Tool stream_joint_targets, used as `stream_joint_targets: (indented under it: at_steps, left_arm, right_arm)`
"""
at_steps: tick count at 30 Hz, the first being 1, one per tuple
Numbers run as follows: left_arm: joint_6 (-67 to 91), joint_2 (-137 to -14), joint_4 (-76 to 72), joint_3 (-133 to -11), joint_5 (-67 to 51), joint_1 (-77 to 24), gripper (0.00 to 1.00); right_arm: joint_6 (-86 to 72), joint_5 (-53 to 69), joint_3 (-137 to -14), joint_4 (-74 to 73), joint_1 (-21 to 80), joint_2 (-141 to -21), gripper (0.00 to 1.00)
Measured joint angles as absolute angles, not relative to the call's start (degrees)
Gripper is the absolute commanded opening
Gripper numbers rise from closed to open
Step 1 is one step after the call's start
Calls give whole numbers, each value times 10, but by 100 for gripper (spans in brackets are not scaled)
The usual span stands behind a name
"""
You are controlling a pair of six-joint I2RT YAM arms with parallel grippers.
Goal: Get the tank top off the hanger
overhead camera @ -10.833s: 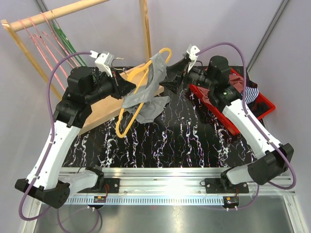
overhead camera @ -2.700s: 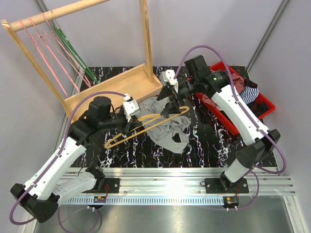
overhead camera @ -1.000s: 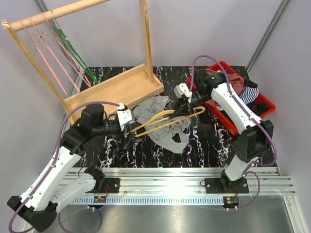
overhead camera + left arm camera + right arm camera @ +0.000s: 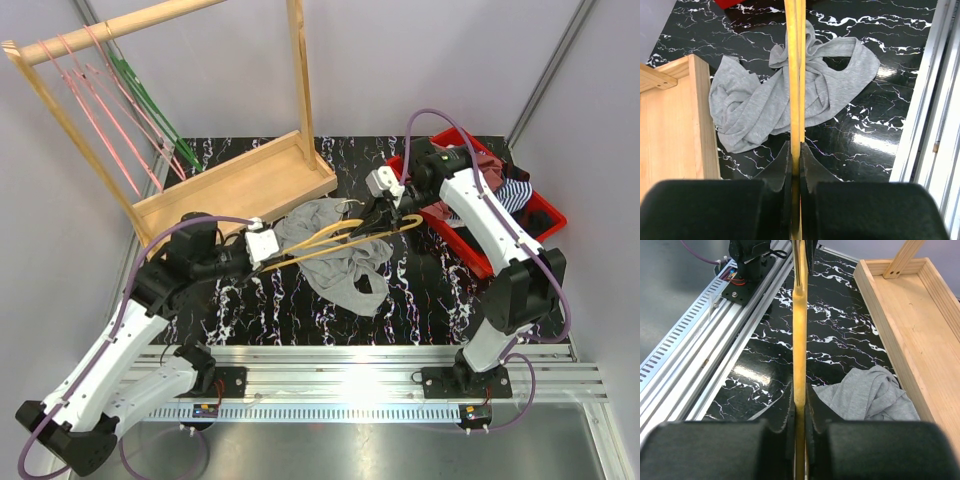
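Note:
The yellow hanger (image 4: pixel 335 243) goes beside the green hangers next: my left gripper moves up and outward, hooks it there and releases it, since the wooden bar has bare room there.
The grey tank top (image 4: pixel 345 268) lies crumpled on the black marbled table. The yellow hanger (image 4: pixel 335 243) stretches just above it, held at both ends. My left gripper (image 4: pixel 272 262) is shut on the hanger's left end, and the left wrist view shows the jaws pinching the yellow bar (image 4: pixel 795 75) at the left gripper (image 4: pixel 795 147), with the tank top (image 4: pixel 755 105) beneath. My right gripper (image 4: pixel 385 215) is shut on the right end. In the right wrist view the hanger (image 4: pixel 799 330) runs out from the right gripper (image 4: pixel 799 390), past the tank top (image 4: pixel 870 397). Whether a strap still loops the hanger cannot be told.
A wooden rack base (image 4: pixel 240 185) sits at the back left, its rail carrying pink and green hangers (image 4: pixel 120 100). A red bin (image 4: pixel 535 218) with clothes stands at the right. The aluminium rail (image 4: pixel 330 365) runs along the near edge.
My left gripper has come down, still holding the hanger. The right gripper, open before, has come down and closed on the hanger.

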State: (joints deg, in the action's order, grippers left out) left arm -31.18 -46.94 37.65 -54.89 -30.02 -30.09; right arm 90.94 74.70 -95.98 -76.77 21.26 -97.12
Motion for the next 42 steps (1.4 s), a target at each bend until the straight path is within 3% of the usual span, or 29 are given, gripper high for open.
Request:
stream_joint_targets:
  at_steps: [1,2,3,7,11,16,23,29,42]
  left_arm:
    - [-309,-469,376,-549,-297,-301,0]
    - [-304,-469,376,-549,-288,-302,0]
    - [-300,-469,378,-549,-278,-302,0]
    - [-268,-469,384,-547,-234,-301,0]
    - [-230,-463,385,-539,-199,-300,0]
    - [-178,-453,387,-538,-158,-300,0]
    - [-84,-431,375,-554,-81,-300,0]
    - [30,-428,378,-614,34,-300,0]
    - [254,-490,348,-753,234,-300,0]
  right_arm:
    - [908,747,-960,-768,213,-971,38]
    - [902,748,-960,-768,213,-971,72]
    - [894,752,-960,-769,212,-970,99]
    - [811,761,-952,-741,201,-948,100]
    - [621,733,-907,-581,194,-878,100]
    - [456,628,-842,-377,193,-793,100]
    - [269,434,-824,-220,185,-797,100]
    - [167,310,-802,-178,182,-809,100]
    - [90,274,-800,-146,182,-833,100]
